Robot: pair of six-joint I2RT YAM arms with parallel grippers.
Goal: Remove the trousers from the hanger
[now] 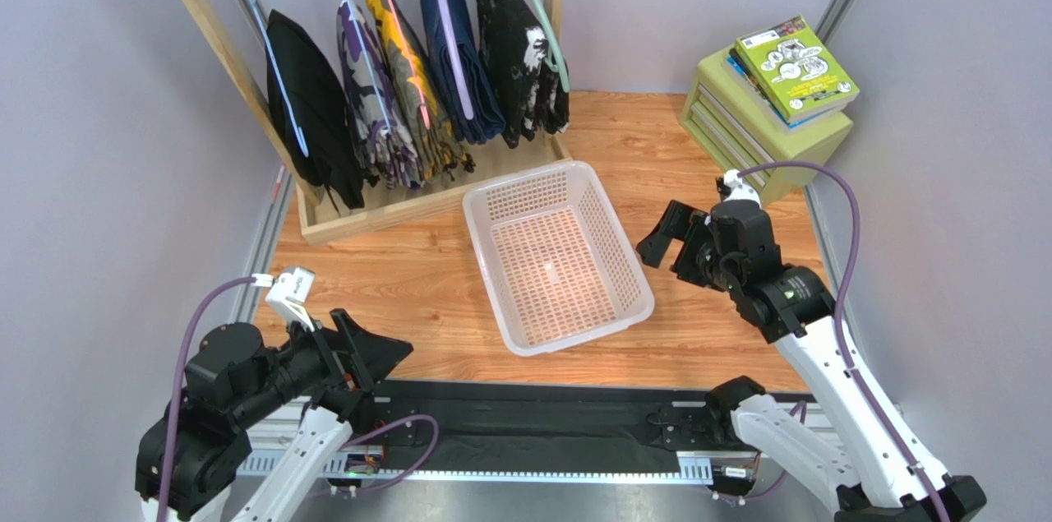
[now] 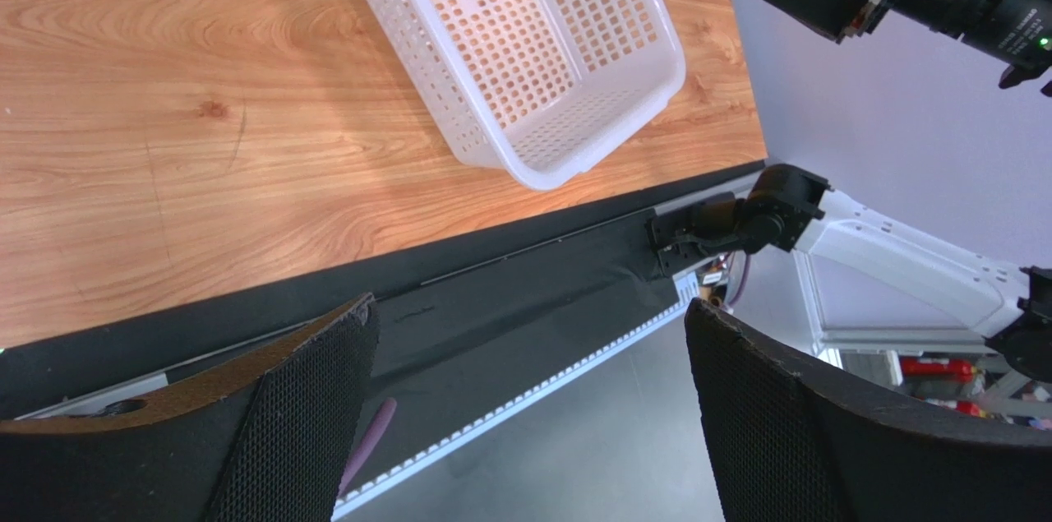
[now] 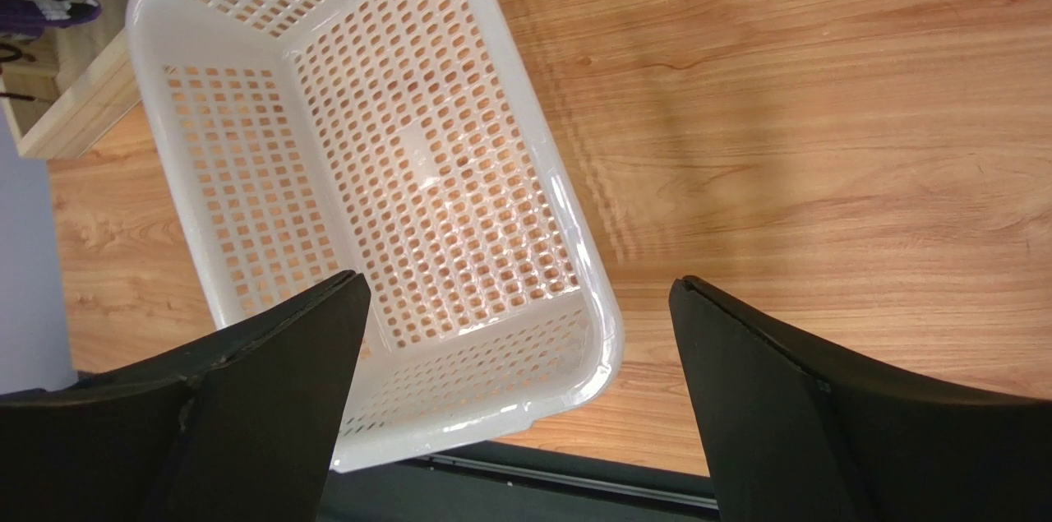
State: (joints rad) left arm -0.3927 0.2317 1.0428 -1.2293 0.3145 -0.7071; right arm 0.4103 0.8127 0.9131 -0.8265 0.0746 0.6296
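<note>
The navy trousers hang folded over the lilac hanger, so my left gripper will rise outward to the rack and close on the hanger's sloping arm (image 1: 447, 23).
The dark navy trousers (image 1: 459, 54) hang folded over the lilac hanger (image 1: 447, 47) on the wooden rack at the back, second garment from the right. My left gripper (image 1: 371, 356) is open and empty near the table's front left edge, far from the rack; its own view (image 2: 525, 337) shows the black front strip, a pale rail and grey floor between the fingers. My right gripper (image 1: 667, 245) is open and empty, held above the table just right of the white basket (image 1: 556, 257); in its own view (image 3: 519, 319) the basket's near corner lies between the fingers.
On the wooden rack (image 1: 371, 208) hang a black garment (image 1: 309, 103), patterned garments (image 1: 395, 91) and a black-and-white blotched garment (image 1: 519, 47). A green drawer unit (image 1: 759, 121) with books (image 1: 790, 66) stands at the back right. The basket also shows in both wrist views (image 2: 531, 41) (image 3: 371, 177).
</note>
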